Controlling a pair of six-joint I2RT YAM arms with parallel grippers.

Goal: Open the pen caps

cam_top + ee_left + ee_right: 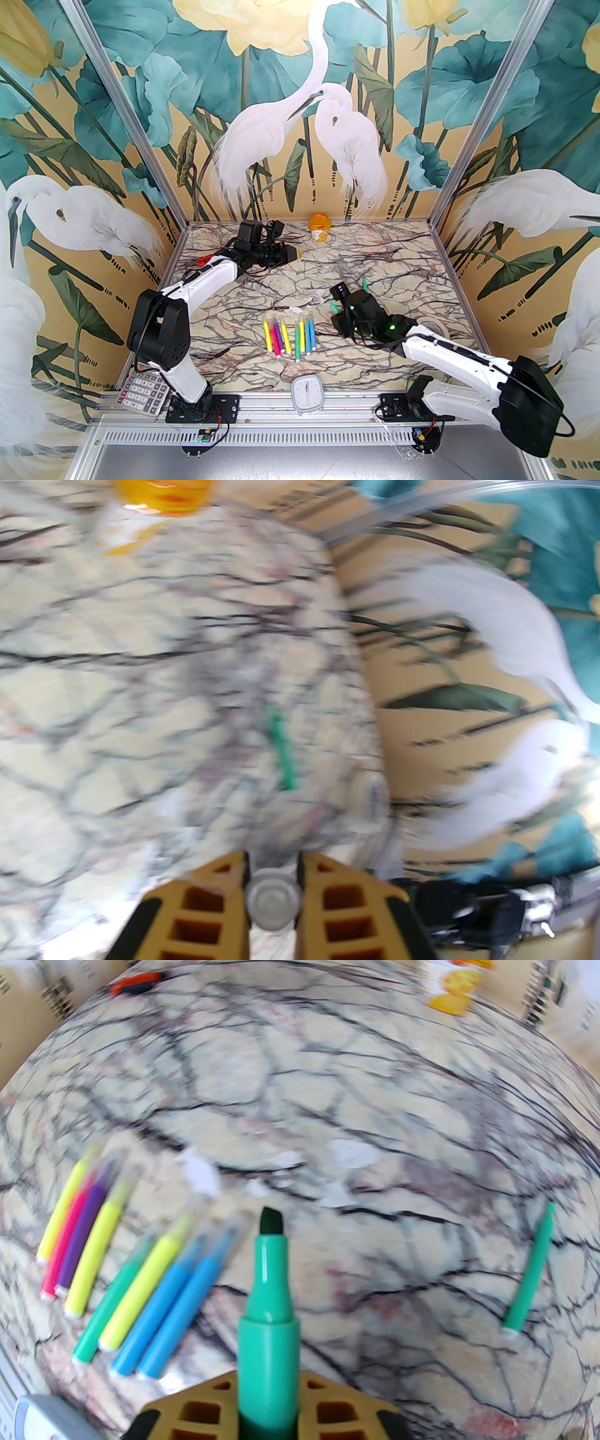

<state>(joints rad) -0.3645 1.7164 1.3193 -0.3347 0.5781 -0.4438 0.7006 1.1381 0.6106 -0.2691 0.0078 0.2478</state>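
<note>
The teal-green pen's tip is bare, so my left gripper next needs to move back, tilt down and lower the cap to the open table to let go of it.
My right gripper (269,1377) is shut on a teal-green pen (269,1297) whose dark chisel tip is bare; from above it sits right of centre (335,305). My left gripper (273,859) is raised over the far left (293,253), shut on a clear pen cap (274,899). Several capped pens (289,333) lie side by side at the table's middle (117,1278). A thin green pen (529,1269) lies alone beyond the right gripper (364,282). Loose white scraps (201,1175) lie above the row (296,309).
An orange-lidded jar (320,227) stands at the back edge. Orange-handled pliers (136,983) lie at the far left. A white clock (305,393) and a calculator (143,391) sit at the near edge. A tape roll (433,324) is beside the right arm.
</note>
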